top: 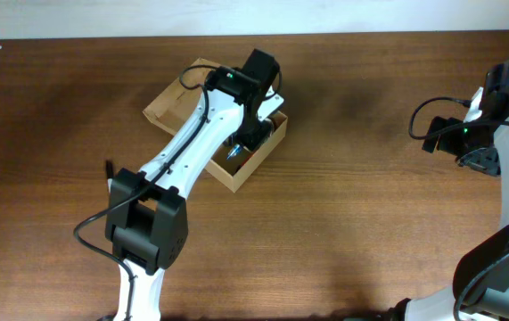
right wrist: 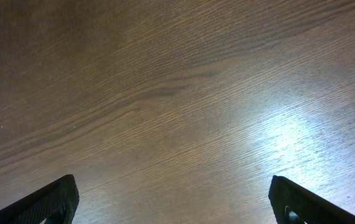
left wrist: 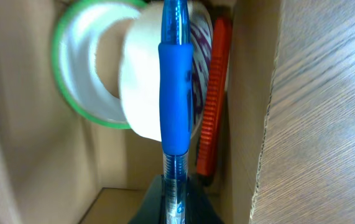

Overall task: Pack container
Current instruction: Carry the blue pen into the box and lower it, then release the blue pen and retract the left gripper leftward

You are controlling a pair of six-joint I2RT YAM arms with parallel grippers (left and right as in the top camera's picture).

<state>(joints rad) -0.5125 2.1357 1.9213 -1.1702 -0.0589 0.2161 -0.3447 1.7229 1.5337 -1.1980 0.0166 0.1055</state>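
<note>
My left gripper holds the blue pen (left wrist: 175, 106) and should next lower it toward the bare bottom of the container beside the orange object and open to let it go. The rolls leave that spot clear.
The tan cardboard container (top: 236, 175) sits at the table's upper middle, its flap lid (top: 169, 102) open to the left. My left gripper (top: 241, 143) reaches down into it, shut on a blue pen (left wrist: 175, 106). In the left wrist view the pen stands in front of a roll of tape with a green rim (left wrist: 93, 68), a white roll (left wrist: 141, 87) and an orange object (left wrist: 211, 99), all inside the container (left wrist: 245, 124). My right gripper (right wrist: 176, 202) is open and empty above bare wood at the far right (top: 468, 147).
The dark wooden table (top: 370, 223) surrounds the container. The right arm's forearm, gripper and cables are at the right edge (top: 504, 250). The left arm stretches from the front left (top: 143, 223) up over the container.
</note>
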